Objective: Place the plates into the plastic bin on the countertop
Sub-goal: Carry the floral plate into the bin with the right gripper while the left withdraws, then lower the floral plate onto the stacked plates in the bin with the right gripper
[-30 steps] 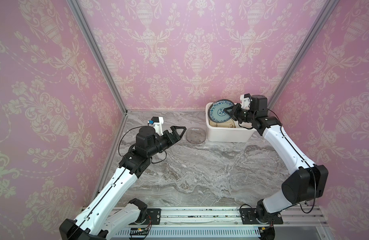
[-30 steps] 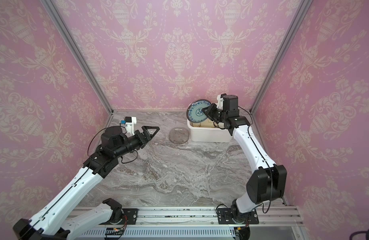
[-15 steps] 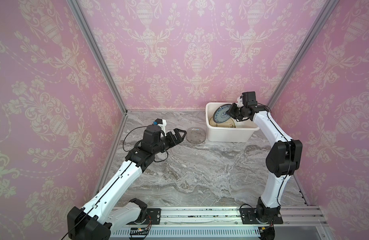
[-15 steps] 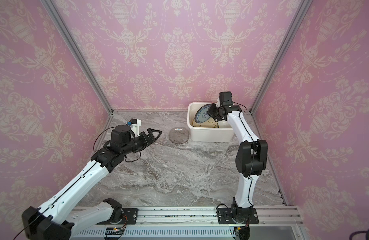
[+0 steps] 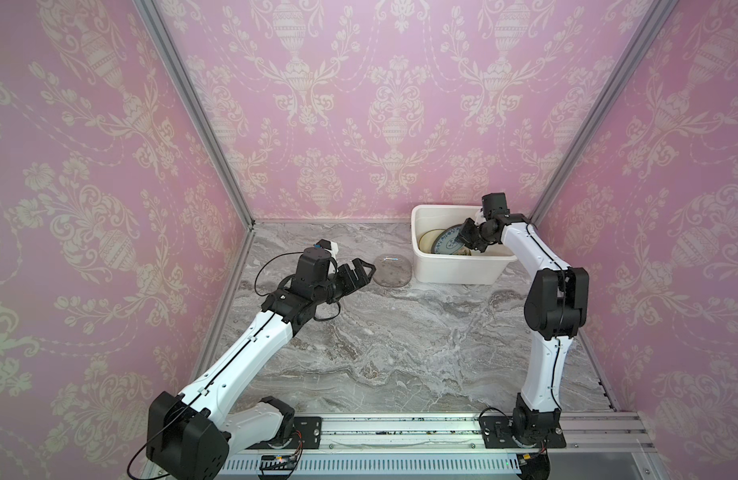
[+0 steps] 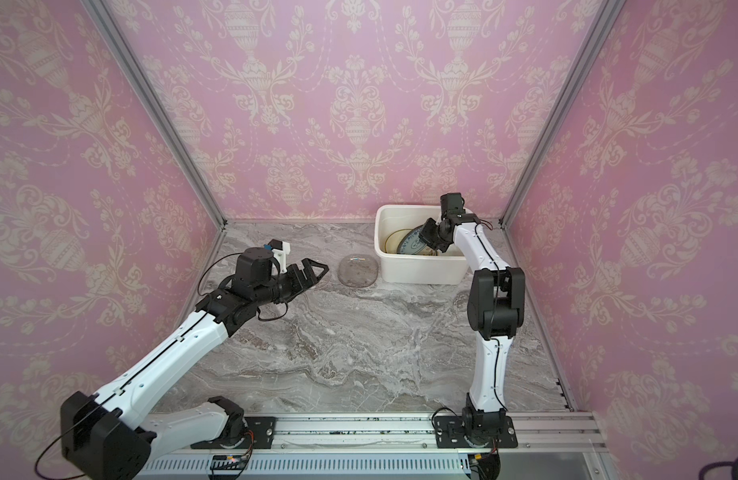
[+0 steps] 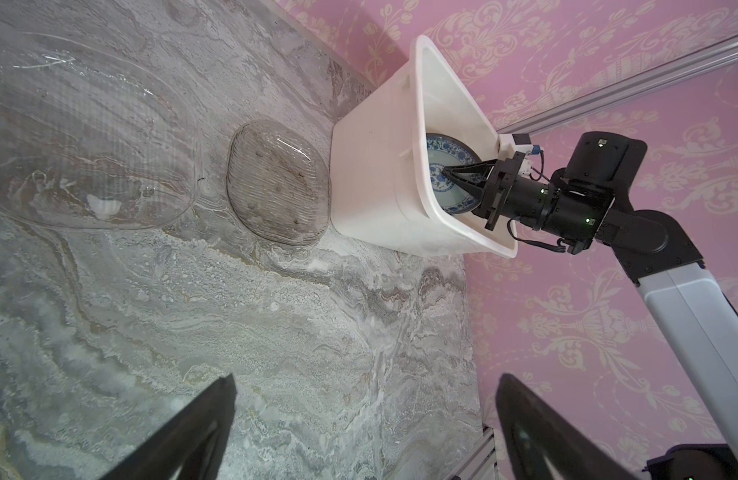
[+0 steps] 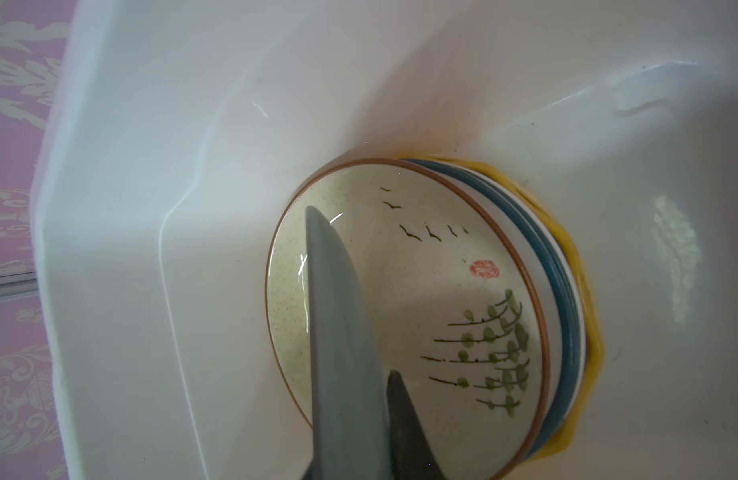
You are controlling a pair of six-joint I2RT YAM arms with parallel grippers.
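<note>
The tilted teal patterned plate will next come down in my right gripper onto the cream plate topping the stack [image 5: 428, 240] [image 8: 428, 296] below. My right gripper will release the teal patterned plate's rim there.
The white plastic bin [image 5: 458, 272] stands at the back right of the marble countertop [image 5: 400, 340]. My right gripper [image 5: 469, 237] reaches inside it, shut on the rim of a teal patterned plate [image 5: 447, 244] held tilted. In the right wrist view that plate [image 8: 338, 332] shows edge-on over a cream plate [image 8: 442, 291] topping a stack with teal and yellow rims. One finger [image 8: 404, 424] lies against it. Two clear glass plates [image 7: 88, 137] [image 7: 275, 183] lie on the countertop left of the bin [image 7: 379, 166]. My left gripper [image 5: 361, 270] hovers open beside them, holding nothing.
Pink patterned walls close in the left, back and right. The bin stands close to the back right corner post [image 5: 566, 166]. A silver slotted rail [image 5: 400, 432] with both arm bases runs along the front edge.
My right gripper has lowered the teal plate from above the bin's rim down inside it. The left arm has reached forward and down toward the glass plates, still open.
</note>
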